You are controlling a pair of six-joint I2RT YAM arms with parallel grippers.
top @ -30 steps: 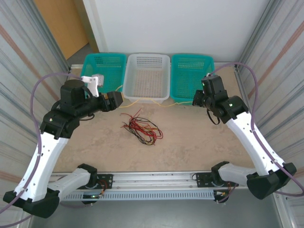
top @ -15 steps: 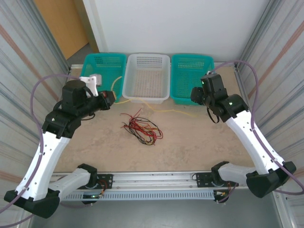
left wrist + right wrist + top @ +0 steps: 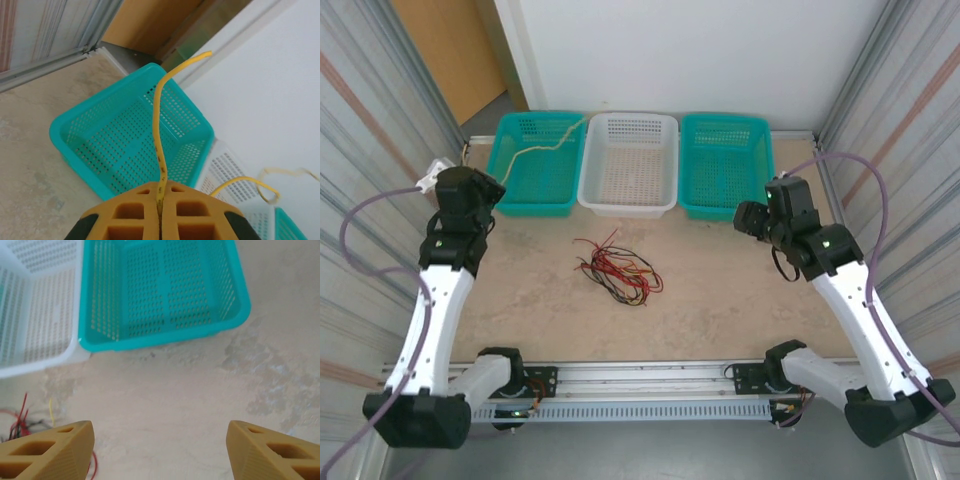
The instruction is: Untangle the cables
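The yellow cable is already clear of the tangle, and the teal basket is below my left gripper. I should next lower my left gripper toward the teal basket under the cable and let go of the cable.
A tangle of red and black cables (image 3: 618, 272) lies on the table in the middle. A yellow cable (image 3: 542, 148) runs free of it, hanging over the left teal basket (image 3: 535, 190) up to the white basket's corner. My left gripper (image 3: 492, 190) is at the far left and shut on this yellow cable (image 3: 159, 150), which rises straight out of the closed pads (image 3: 161, 192) and loops back at the right. My right gripper (image 3: 745, 218) hovers open over bare table (image 3: 159, 445) with nothing between its fingers; the red and black cables (image 3: 20, 425) show at its lower left.
Three baskets stand in a row at the back: a teal one on the left, a white one (image 3: 628, 165) in the middle and a teal one (image 3: 722, 165) on the right. Striped curtains close in both sides. The right teal basket (image 3: 160, 295) lies just ahead of the right gripper.
The left gripper shut on the yellow cable and swung back left, pulling it up over the left basket. The right gripper opened, let the cable go and drew back right.
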